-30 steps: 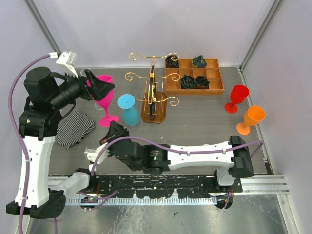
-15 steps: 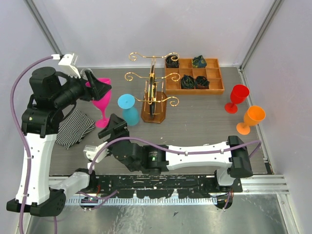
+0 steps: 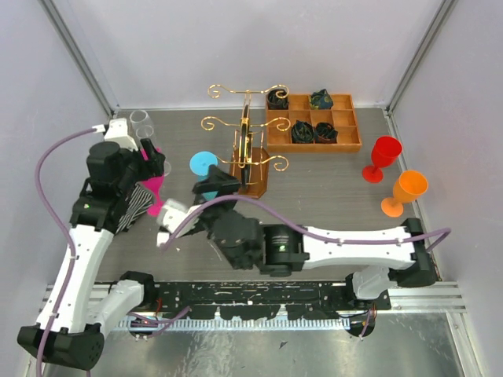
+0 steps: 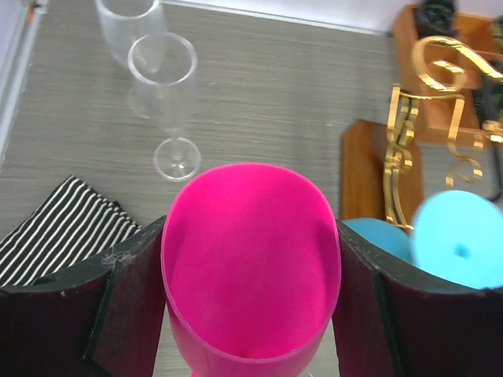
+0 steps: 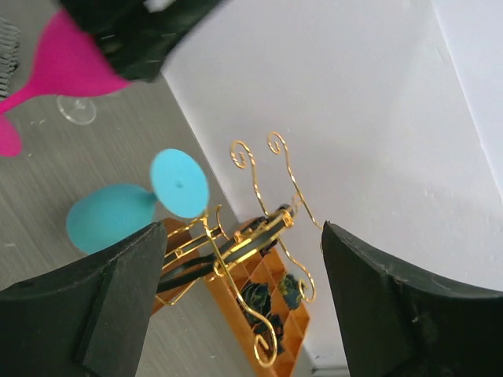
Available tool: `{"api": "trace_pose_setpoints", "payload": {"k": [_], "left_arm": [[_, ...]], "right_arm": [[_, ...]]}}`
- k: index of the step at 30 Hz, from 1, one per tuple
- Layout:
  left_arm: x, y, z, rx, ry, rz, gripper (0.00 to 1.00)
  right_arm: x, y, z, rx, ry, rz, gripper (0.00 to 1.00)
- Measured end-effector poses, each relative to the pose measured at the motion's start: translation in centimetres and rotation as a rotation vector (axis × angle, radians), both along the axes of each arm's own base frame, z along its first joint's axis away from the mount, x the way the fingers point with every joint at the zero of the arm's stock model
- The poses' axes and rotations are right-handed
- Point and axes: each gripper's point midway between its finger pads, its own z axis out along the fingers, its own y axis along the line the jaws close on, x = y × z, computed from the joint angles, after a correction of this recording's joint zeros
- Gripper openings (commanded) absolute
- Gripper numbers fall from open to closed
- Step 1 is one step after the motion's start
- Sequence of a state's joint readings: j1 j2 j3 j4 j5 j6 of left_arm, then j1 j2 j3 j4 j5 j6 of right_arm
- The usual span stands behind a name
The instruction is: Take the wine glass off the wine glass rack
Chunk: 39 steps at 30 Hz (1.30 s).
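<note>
The left gripper should next lower the pink wine glass (image 4: 251, 259) and tilt it so that it stands upright beside the striped cloth.
The gold wire wine glass rack (image 3: 247, 153) stands mid-table on its brown base. A blue wine glass (image 3: 203, 163) is upside down at the rack's left arm, foot up; I cannot tell whether it hangs from the wire. My right gripper (image 3: 214, 187) is open just in front of it, and in the right wrist view nothing lies between its fingers (image 5: 118, 298), with the blue glass (image 5: 110, 216) and rack (image 5: 259, 236) beyond. My left gripper (image 4: 251, 290) is shut on the bowl of a pink wine glass (image 4: 251, 259), held tilted left of the rack (image 4: 401, 149).
Two clear glasses (image 4: 163, 67) stand at the back left. A striped cloth (image 3: 134, 206) lies under the left arm. An orange-brown compartment tray (image 3: 271, 145) sits behind the rack. Red (image 3: 385, 153) and orange (image 3: 407, 188) glasses stand at the right.
The left arm drew the pink glass toward the near left and tilted it. The right gripper opened and moved up to the blue glass by the rack.
</note>
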<state>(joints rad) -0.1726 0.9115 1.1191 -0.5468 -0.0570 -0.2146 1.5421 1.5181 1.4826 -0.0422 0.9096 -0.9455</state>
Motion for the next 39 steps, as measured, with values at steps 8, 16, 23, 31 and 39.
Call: {"api": "trace_pose_setpoints", "payload": {"k": [8,16,23,31,39], "left_arm": [[2.6,3.2,-7.4,0.044,-0.090,0.200,0.66],[5.7,5.4,-10.6,0.065,-0.208,0.351,0.74],[7.2,6.6,-10.8,0.063,-0.293,0.449,0.74],[7.6,6.7,-11.9,0.078,-0.326,0.496,0.80],[8.4,5.5,-14.1,0.116,-0.295,0.459,0.86]], "right_arm": [[2.5,-7.2,5.2,0.269,0.058,-0.153,0.86],[3.3,-9.9,4.4,0.305,0.100,-0.228,0.87],[4.3,-11.7,3.6,0.302,0.118,-0.280,0.87],[5.6,-13.8,3.8,0.321,0.129,-0.323,0.87],[6.2,-14.9,3.7,0.330,0.140,-0.331,0.87]]}}
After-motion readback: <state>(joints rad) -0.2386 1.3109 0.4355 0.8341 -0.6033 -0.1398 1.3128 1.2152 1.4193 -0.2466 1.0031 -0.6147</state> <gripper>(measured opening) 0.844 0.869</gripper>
